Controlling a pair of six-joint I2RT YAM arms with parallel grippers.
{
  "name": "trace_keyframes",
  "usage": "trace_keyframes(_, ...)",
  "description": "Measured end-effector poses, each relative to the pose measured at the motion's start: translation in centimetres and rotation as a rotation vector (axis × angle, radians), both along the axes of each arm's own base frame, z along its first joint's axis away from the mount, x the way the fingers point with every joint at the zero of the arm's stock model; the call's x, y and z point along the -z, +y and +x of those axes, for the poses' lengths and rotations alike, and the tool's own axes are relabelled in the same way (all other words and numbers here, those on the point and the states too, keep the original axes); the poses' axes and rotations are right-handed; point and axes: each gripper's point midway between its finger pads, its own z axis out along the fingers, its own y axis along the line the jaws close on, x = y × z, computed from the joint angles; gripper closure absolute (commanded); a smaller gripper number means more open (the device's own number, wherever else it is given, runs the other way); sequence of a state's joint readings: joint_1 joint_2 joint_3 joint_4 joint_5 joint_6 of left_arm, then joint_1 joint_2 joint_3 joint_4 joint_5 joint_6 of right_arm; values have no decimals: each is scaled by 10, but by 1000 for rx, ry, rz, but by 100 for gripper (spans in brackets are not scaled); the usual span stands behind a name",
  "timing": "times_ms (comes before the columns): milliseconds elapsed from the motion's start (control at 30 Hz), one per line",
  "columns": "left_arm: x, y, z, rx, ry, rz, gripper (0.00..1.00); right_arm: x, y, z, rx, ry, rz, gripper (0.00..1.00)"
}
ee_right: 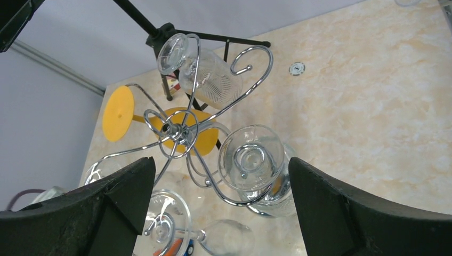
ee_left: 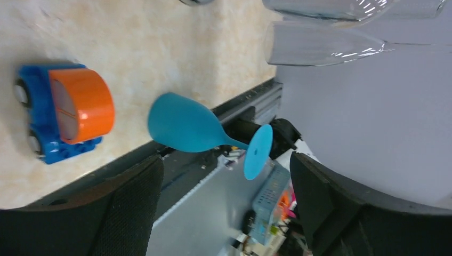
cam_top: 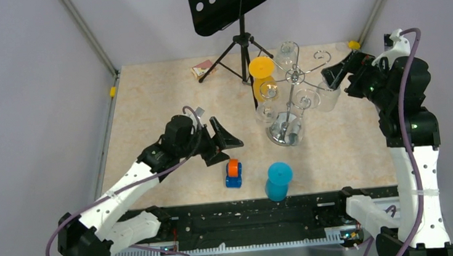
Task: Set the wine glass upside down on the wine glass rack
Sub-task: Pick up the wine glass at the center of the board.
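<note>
My left gripper moves back and to the right in the top view next, onto the edge of the glass's foot nearest the toy car [cam_top: 270, 173] [ee_left: 250, 174], since the foot stands uppermost, uncovered.
A blue wine glass [cam_top: 278, 181] stands rim-down on the table near the front edge. In the left wrist view its bowl [ee_left: 181, 125] and round foot [ee_left: 258, 152] lie ahead of my fingers. My left gripper [cam_top: 229, 151] is open and empty, to the glass's left and apart from it. The chrome wine glass rack [cam_top: 292, 77] stands at mid-right on its domed base [cam_top: 285, 130], with a yellow glass [cam_top: 261, 69] and several clear glasses hanging upside down. My right gripper [cam_top: 332, 79] is open beside the rack's right side, looking down on the hooks [ee_right: 178, 130] and a clear glass [ee_right: 250, 157].
A blue toy car with a rounded orange top sits left of the blue glass. A black tripod music stand [cam_top: 242, 40] rises behind the rack. A small box [cam_top: 202, 68] lies at the back. The black rail [cam_top: 244, 216] runs along the front edge.
</note>
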State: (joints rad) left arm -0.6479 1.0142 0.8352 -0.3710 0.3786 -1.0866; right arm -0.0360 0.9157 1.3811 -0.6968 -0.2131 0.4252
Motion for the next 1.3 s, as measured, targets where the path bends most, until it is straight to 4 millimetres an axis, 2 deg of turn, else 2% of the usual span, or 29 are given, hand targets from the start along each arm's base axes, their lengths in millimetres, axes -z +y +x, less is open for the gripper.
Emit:
trace_keyframes(233,15,-42,-18,115,197,-133,10,1,10,-6,-53,9,19,5)
trace_keyframes(367,22,-66,-40,218,253,-149,12,1,13,-7,-74,13,25,5)
trace_keyframes(500,20,-82,-57,295,277,-179,17,1,16,-8,-87,14,28,5)
trace_keyframes(633,18,-97,-65,347,306,-226,28,2,17,-9,-96,15,30,5)
trace_keyframes(867,38,-116,-75,402,410,-233,45,4,18,-10,-102,25,31,5)
trace_keyframes(1000,39,-121,-77,420,437,-252,62,4,18,-10,-102,25,29,5)
trace_keyframes(1167,35,-124,-78,433,440,-274,90,4,18,-10,-102,25,28,5)
trace_keyframes(1300,32,-126,-78,440,438,-286,100,4,18,-10,-104,26,29,5)
